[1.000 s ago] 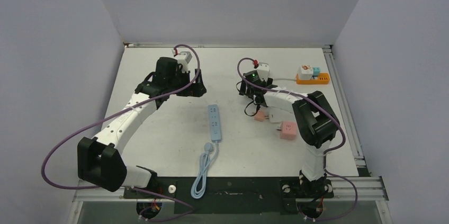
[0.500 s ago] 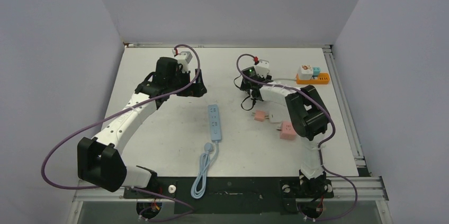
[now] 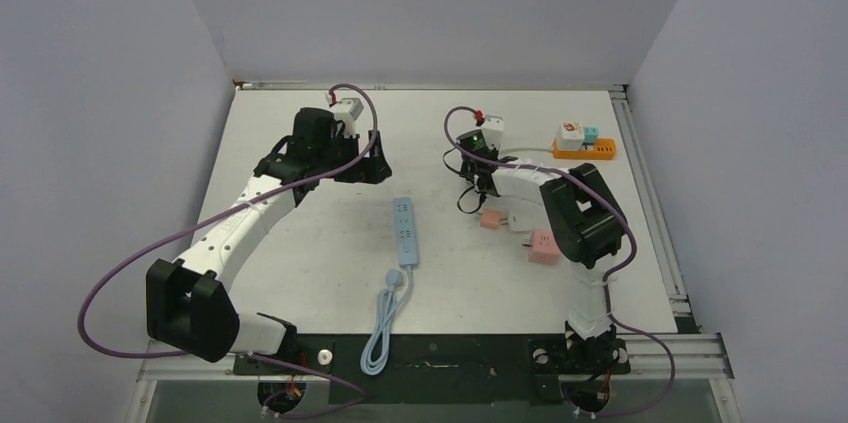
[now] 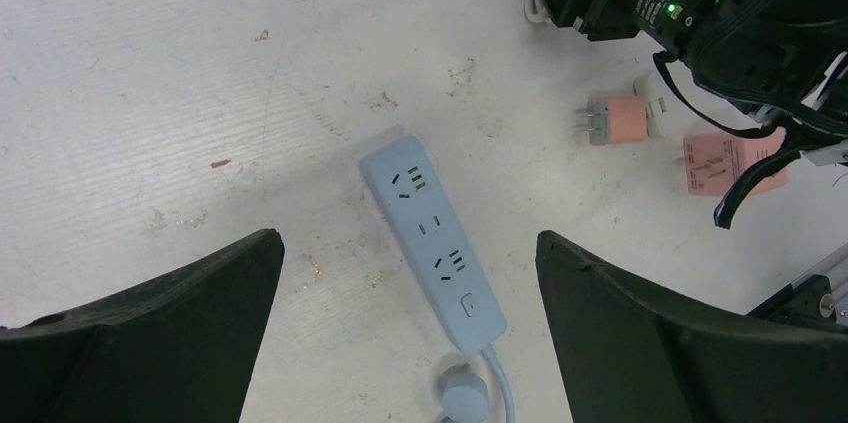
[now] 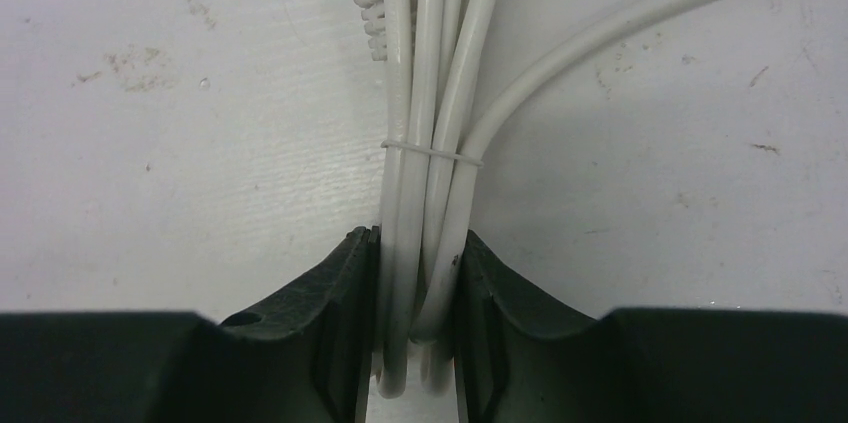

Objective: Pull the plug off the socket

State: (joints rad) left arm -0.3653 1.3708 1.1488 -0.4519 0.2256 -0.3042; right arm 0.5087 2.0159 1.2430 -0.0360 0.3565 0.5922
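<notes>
I will pull my right gripper back past the light blue power strip next, beside its coiled cord (image 3: 410, 299), because the orange socket strip is far out on the cable I am holding.
The orange socket strip (image 3: 583, 148) lies at the back right of the table, with a white plug (image 3: 571, 133) and a small blue plug (image 3: 592, 132) seated in it. Its white cable (image 3: 535, 151) runs left to a tied bundle (image 5: 428, 123). My right gripper (image 5: 418, 273) is shut on that cable bundle, the strands pinched between its black fingers (image 5: 340, 293); in the top view the gripper (image 3: 474, 158) sits left of the strip. My left gripper (image 4: 410, 238) hangs wide open above the table, holding nothing, and shows in the top view (image 3: 360, 165) at the back left.
A light blue power strip (image 3: 405, 231) with its coiled cord (image 3: 383, 323) lies mid-table, also under the left gripper (image 4: 432, 233). Two pink adaptors (image 3: 490, 219) (image 3: 543, 245) rest beside the right arm. A metal rail (image 3: 650, 193) edges the table on the right.
My right gripper reached toward the back left and shut on the white cable bundle. The orange strip shifted slightly left. The left arm has not moved.
</notes>
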